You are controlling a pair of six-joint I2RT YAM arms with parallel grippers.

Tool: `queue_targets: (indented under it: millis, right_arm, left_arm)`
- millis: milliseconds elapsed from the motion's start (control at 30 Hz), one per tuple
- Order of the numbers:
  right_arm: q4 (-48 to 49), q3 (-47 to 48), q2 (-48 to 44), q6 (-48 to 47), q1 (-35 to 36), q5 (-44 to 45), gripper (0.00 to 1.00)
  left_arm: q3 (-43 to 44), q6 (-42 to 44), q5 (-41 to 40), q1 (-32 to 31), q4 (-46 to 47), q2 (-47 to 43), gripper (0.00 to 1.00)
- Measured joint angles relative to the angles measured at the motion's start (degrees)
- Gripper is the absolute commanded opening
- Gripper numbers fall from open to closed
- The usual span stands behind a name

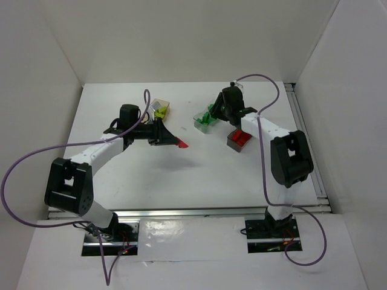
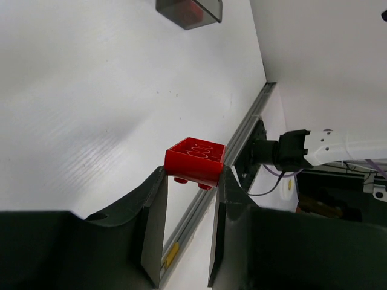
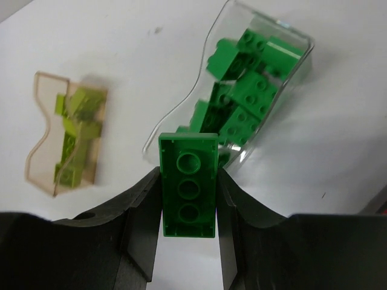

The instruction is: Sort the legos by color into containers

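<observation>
My left gripper moves to the right in the top view over the smoky grey container next and releases the red lego, as red ones lie inside.
My left gripper is shut on a red lego, held above the middle of the table. My right gripper is shut on a dark green lego, underside toward the camera, just above the near end of the clear container, which holds several green legos. The amber container, back left of centre, holds lime legos. The smoky grey container, on the right, holds red legos.
A metal rail runs along the table's right edge. White walls enclose the table on three sides. Purple cables loop off both arms.
</observation>
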Motion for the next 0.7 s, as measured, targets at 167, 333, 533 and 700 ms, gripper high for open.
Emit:
queue_targets:
  millis: [167,333,533,700]
  right_arm:
    - [-0.92,6.93,7.78,1.97,-0.02,5.99,0.41]
    - [-1.25,12.55,14.86,2.67,-0.02,7.56,0.91]
    - [-2.32,14.69,17.27,1.55,0.0,6.8,0.88]
    - [-2.21,8.46,10.73,0.61,0.0,8.76,0.83]
  left_arm:
    - [0.48,1.46,-1.92,0.02,-2.69,-0.2,0.0]
    - [0.98,2.45,-2.47,0.02,-4.96,-0.2,0.0]
    - [1.38,3.39,-2.58,0.02,-6.58,-0.2,0.0]
    - [2.38,3.5,-3.19,-0.02,-7.61,-0.2,0.0]
